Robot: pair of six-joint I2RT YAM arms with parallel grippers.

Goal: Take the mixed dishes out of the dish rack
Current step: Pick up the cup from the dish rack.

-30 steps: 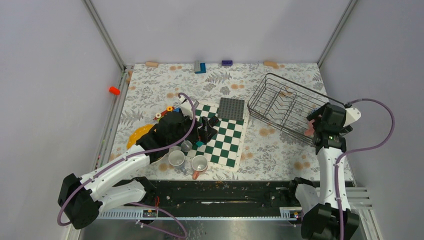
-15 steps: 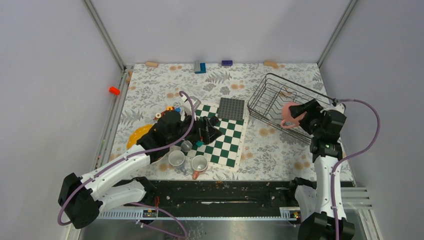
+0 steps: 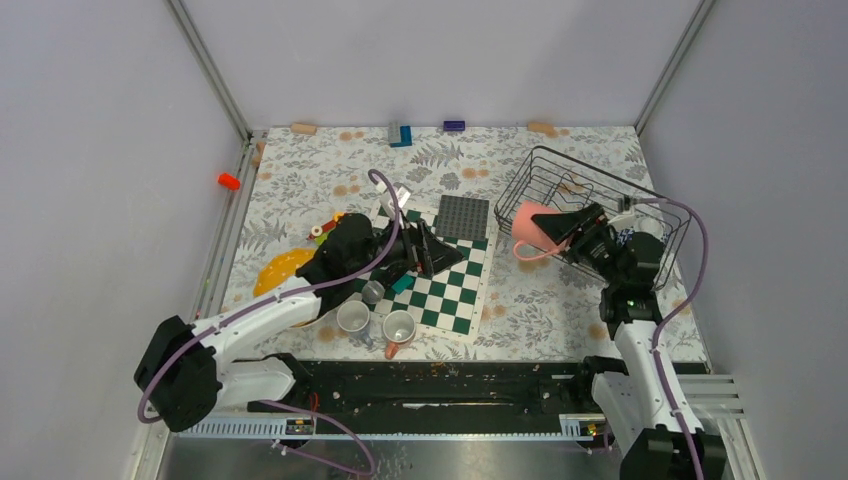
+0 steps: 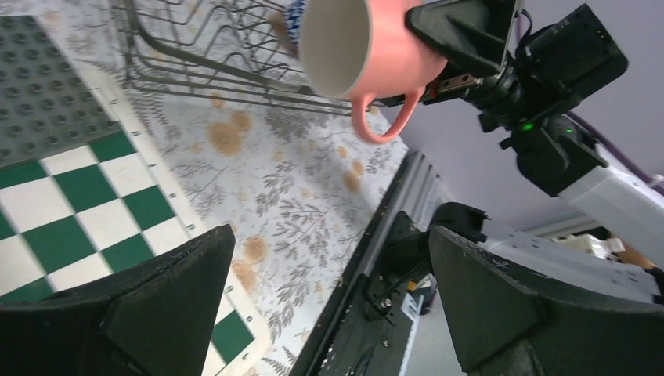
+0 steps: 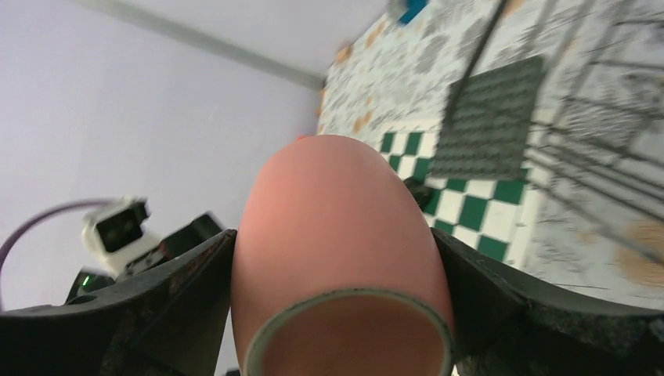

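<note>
My left gripper should next move gently to the right in the top view, onto the pink mug's rim by its handle, because the mug's opening faces my empty fingers.
My right gripper (image 3: 552, 228) is shut on a pink mug (image 3: 532, 226), held on its side in the air above the left edge of the black wire dish rack (image 3: 570, 200). In the right wrist view the mug (image 5: 337, 227) fills the space between both fingers (image 5: 172, 301). My left gripper (image 3: 448, 252) is open and empty above the green-and-white chessboard (image 3: 450, 290). Its wrist view shows the held mug (image 4: 368, 47) and the rack (image 4: 211, 47) ahead. A yellow-orange plate (image 3: 278, 268), two mugs and a small clear cup (image 3: 352, 317) stand on the table at the left. I can see the patterned dish in the rack.
A dark grey studded plate (image 3: 464, 216) lies at the chessboard's far edge. Small toy blocks (image 3: 400, 133) lie along the back wall and near the left arm. The black front rail (image 3: 440, 385) runs along the near edge.
My right gripper has carried the pink mug from the rack's right side leftward to its left edge. My left gripper has swung right and farther over the chessboard.
</note>
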